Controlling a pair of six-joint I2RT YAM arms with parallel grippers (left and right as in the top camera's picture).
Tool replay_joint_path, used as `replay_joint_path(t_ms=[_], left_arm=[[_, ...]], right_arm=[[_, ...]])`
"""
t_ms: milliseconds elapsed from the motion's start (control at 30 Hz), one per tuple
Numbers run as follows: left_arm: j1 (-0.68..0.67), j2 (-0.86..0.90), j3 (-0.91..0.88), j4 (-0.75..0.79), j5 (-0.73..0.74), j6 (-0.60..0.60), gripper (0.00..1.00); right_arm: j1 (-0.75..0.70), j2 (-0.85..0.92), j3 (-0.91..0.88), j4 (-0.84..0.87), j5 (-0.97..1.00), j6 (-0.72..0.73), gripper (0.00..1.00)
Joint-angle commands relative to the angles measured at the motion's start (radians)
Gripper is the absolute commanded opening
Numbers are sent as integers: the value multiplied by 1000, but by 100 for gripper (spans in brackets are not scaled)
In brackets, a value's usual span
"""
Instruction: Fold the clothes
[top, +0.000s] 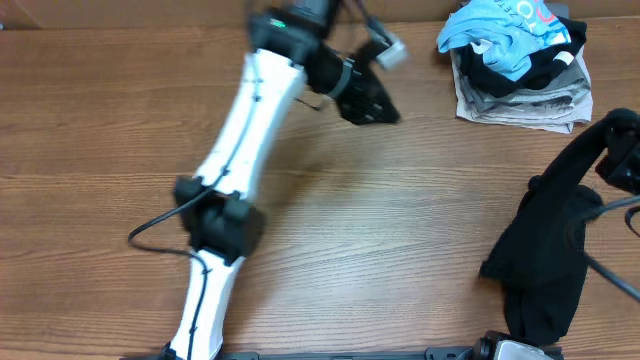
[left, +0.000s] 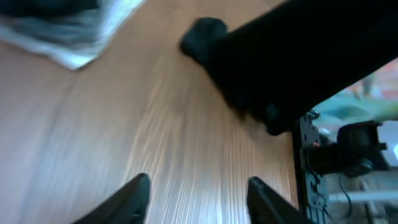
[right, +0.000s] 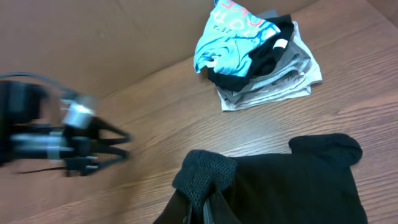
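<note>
The clear wood beside the black garment lies below, so my right gripper should next sweep left in the overhead view, lower and release the garment's edge.
The black garment hangs bunched at the table's right side, from my right gripper down toward the front edge. In the right wrist view my right gripper is shut on a knitted edge of the black garment, which drapes below it. My left gripper is open and empty above the far middle of the table. In the left wrist view its fingers are spread over bare wood, with the black garment ahead. No logo or lettering shows on the black garment.
A pile of folded clothes sits at the far right corner: a light blue shirt on top, black and grey-white fabric under it. It also shows in the right wrist view. Wooden table.
</note>
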Motion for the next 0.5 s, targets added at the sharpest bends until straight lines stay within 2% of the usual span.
replay_joint_path(t_ms=[0, 133, 267, 467], left_arm=[[-104, 83, -2, 75, 86, 8, 59], [-195, 158, -2, 214, 81, -34, 71], [-269, 189, -2, 286, 82, -42, 85], [-350, 203, -2, 287, 146, -39, 92]], right_arm=[[-2, 9, 13, 8, 4, -7, 4], [-2, 15, 13, 8, 4, -7, 4], [-2, 17, 13, 8, 4, -7, 4], [-2, 26, 13, 8, 11, -7, 5]])
